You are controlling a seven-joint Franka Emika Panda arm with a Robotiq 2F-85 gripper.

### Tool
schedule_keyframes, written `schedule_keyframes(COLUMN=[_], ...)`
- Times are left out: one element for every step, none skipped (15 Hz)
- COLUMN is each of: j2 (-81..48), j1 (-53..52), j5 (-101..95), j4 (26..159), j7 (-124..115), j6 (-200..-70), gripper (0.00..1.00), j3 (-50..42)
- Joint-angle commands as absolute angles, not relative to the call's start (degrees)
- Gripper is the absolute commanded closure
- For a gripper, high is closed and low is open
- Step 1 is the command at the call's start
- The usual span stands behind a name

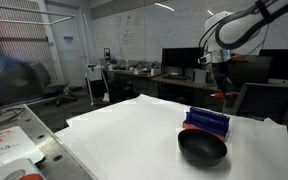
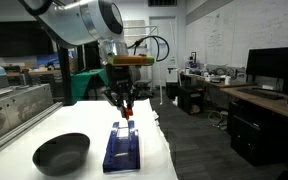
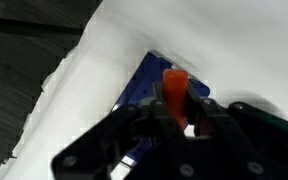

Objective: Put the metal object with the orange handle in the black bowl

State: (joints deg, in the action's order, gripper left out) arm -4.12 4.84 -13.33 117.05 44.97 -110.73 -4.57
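My gripper rises next, moves across over the black bowl's open middle and lowers to release, since it still hangs over the blue open rack [image 2: 122, 146].
My gripper [image 2: 127, 104] is shut on the orange handle of the metal object [image 3: 175, 90] and holds it in the air above the blue open rack [image 2: 122, 146]. In the wrist view the orange handle sticks up between the black fingers [image 3: 176, 118], with the blue rack [image 3: 144, 85] below; the metal part is hidden. The orange handle also shows in an exterior view [image 2: 129, 113]. The black bowl [image 1: 202, 148] sits on the white table next to the blue rack [image 1: 207, 122]; it shows in both exterior views [image 2: 61, 152]. The gripper [image 1: 220, 92] hangs above and behind the rack.
The white table [image 1: 124, 135] has edges close to the bowl and rack. Desks, monitors and chairs stand behind it [image 1: 174, 60]. A metal-framed bench [image 2: 14, 105] runs beside the table. A board with red print [image 1: 4, 150] lies at the near corner.
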Motion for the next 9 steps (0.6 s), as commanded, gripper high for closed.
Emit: schedule_keyframes(j2=[3.68,5.08,6.27,7.03,7.47,7.5,7.12,5.91,5.13], j1=[3.56,3.19,2.91,2.86,2.74,2.83,3.05,3.34,3.57], j5=[-12.08,-10.33,-7.76,-3.44,0.23,3.16,5.92,8.41,10.8], j4=[118.72,118.67,118.52,118.03,117.46,116.94,116.73,116.14,115.81], j7=[42.98,42.9,42.06,41.69,41.85,41.8,41.57,41.68,41.44], j6=[-103.98,-101.72,-100.2,-98.5,-96.3,-94.47,-93.46,-92.18,-91.26], gripper=[0.87,0.87,0.87,0.87,0.87,0.87,0.87,0.87,0.87], j3=[-3.01,-2.67,-2.58,-2.95,-3.37,-3.91,-4.47,-5.2,-5.84])
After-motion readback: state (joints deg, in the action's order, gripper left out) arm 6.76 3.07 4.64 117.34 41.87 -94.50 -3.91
